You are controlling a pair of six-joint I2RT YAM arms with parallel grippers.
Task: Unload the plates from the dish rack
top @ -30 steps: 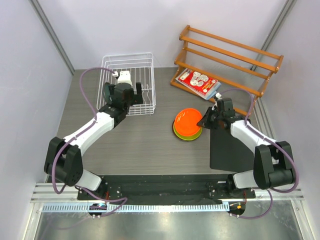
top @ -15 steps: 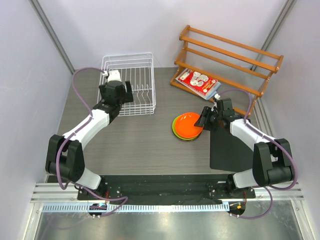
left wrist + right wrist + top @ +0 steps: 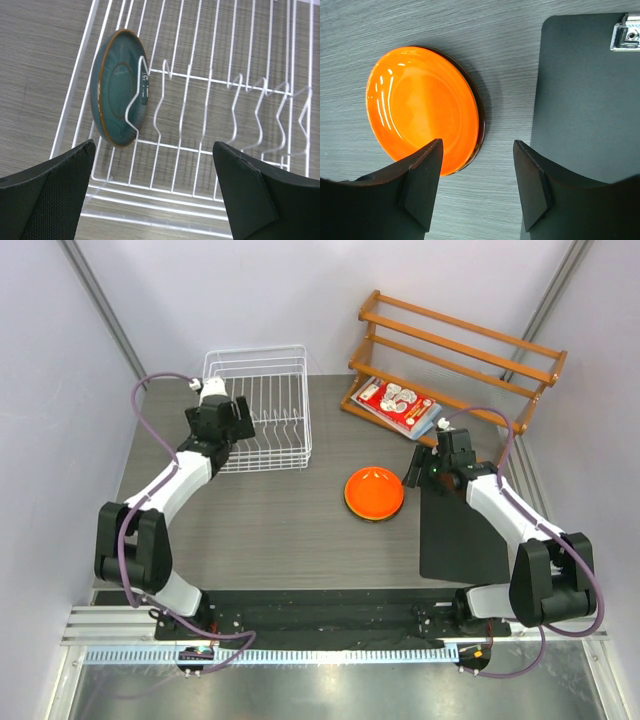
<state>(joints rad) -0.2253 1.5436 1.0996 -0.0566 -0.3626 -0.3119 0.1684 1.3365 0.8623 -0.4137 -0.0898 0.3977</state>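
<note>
My left gripper brings its open fingers down and to its left in the wrist view next, astride the teal plate's upper rim (image 3: 99,89), since the plate stands there.
A dark teal plate (image 3: 117,95) stands on edge in the left slot of the white wire dish rack (image 3: 200,150), leaning on a divider. My left gripper (image 3: 155,200) hovers open over the rack's near-left part (image 3: 280,405), above and just short of the plate, holding nothing. An orange plate (image 3: 422,107) lies flat on the table, with the dark rim of another plate showing beneath it. My right gripper (image 3: 477,180) is open and empty just beside the orange plate's (image 3: 374,493) edge. In the top view the left gripper (image 3: 232,420) covers the teal plate.
A black clipboard (image 3: 590,100) lies flat right of the orange plate, under my right arm. An orange wooden slatted shelf (image 3: 450,355) stands at the back right with a red-and-white pack (image 3: 397,405) on its lowest level. Grey walls close in both sides.
The right gripper opened and let the orange plate settle flat on the stack, then drew back to the right. The left arm swung left and back over the rack.
</note>
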